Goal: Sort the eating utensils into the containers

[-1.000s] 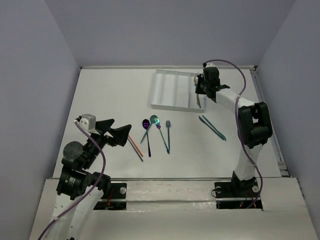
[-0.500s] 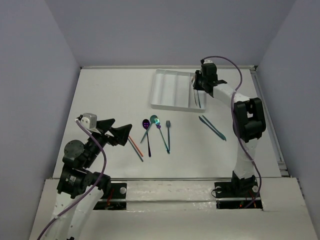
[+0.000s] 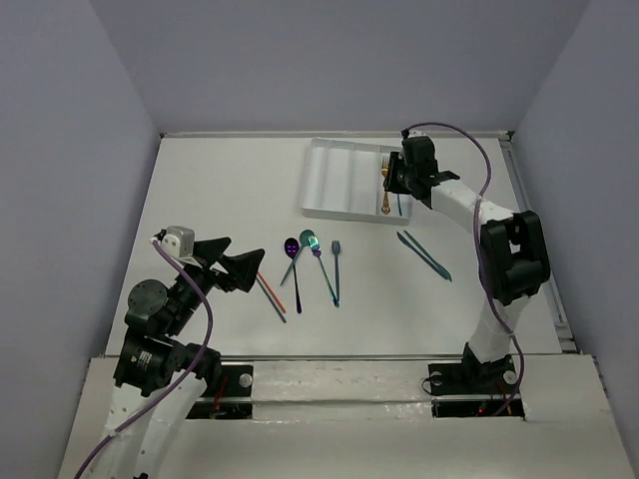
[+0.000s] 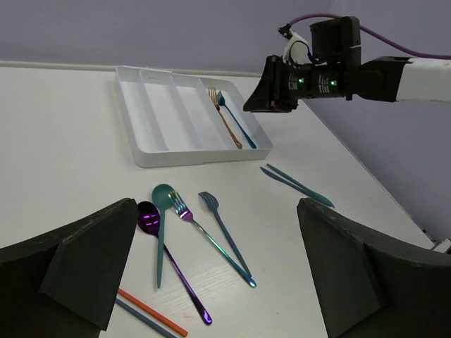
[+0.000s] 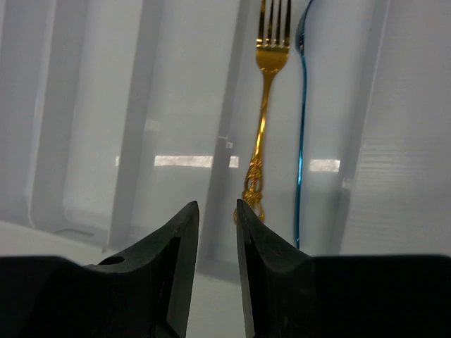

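The handle of the blue fork lies on the tabletop, so next I will move my right gripper back from the tray point(image 3: 329, 190) and down onto that handle.
A gold fork point(image 3: 385, 185) and a blue spoon point(image 3: 398, 200) lie side by side in the rightmost compartment of the white tray point(image 3: 329, 190); the right wrist view shows both, gold point(image 5: 262, 127) and blue point(image 5: 301, 134). My right gripper point(image 3: 394, 178) hovers over that compartment, jaws slightly apart and empty point(image 5: 217, 204). On the table lie a purple spoon point(image 4: 169, 264), a teal spoon point(image 4: 162, 225), an iridescent fork point(image 4: 211, 239), a blue fork point(image 4: 225, 232), an orange chopstick point(image 4: 151, 313) and a pair of teal knives point(image 4: 296, 186). My left gripper point(image 3: 245, 251) is wide open and empty, left of them.
The tray's other three compartments point(image 4: 169, 113) hold nothing. A grey-blue chopstick point(image 3: 272, 299) lies beside the orange one. Purple cables run along both arms. Grey walls enclose the white table on three sides.
My right gripper has let go of the gold fork; it now lies in the rightmost compartment beside the blue spoon. The left arm has not moved.
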Tool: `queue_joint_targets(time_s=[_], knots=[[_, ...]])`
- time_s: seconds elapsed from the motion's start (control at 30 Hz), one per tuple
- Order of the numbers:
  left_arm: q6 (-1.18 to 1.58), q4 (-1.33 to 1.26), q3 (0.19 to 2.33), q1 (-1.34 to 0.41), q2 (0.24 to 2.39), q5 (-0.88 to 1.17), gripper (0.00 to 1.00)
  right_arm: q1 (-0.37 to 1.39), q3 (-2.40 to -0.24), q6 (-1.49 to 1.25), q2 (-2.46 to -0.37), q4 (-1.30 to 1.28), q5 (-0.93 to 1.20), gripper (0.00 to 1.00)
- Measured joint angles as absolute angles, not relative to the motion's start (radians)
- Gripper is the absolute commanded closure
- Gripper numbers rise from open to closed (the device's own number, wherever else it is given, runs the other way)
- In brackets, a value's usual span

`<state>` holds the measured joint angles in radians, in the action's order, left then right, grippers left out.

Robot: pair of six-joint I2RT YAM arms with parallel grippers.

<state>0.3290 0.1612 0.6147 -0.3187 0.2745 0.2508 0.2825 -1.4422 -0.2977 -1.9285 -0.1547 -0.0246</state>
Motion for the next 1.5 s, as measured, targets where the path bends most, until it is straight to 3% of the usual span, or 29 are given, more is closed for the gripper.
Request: queue_joint_targets(time_s=[0.17, 0.37, 0.83, 1.07, 1.3, 1.5], knots=[[0.328, 0.160, 0.615, -0.319, 0.271, 0.255, 0.01, 0.494, -1.251, -0.349, -1.735, -0.133, -0.101, 0.65], [0.326, 0.161, 0.615, -0.319, 0.270, 0.259, 0.01, 0.759, -1.099, -0.424, -1.665, -0.106, -0.171, 0.64], [0.326, 0.159, 0.612, -0.319, 0.258, 0.259, 0.01, 0.889, -1.050, -0.542, -1.776, -0.137, -0.289, 0.63], [0.326, 0.157, 0.610, -0.319, 0.257, 0.260, 0.01, 0.891, -1.119, -0.562, -1.863, -0.181, -0.363, 0.70], [0.326, 0.156, 0.608, -0.319, 0.257, 0.262, 0.01, 0.891, -1.160, -0.567, -1.893, -0.219, -0.423, 0.93], [0.326, 0.155, 0.608, -0.319, 0.257, 0.262, 0.01, 0.892, -1.164, -0.561, -1.893, -0.228, -0.439, 0.98]])
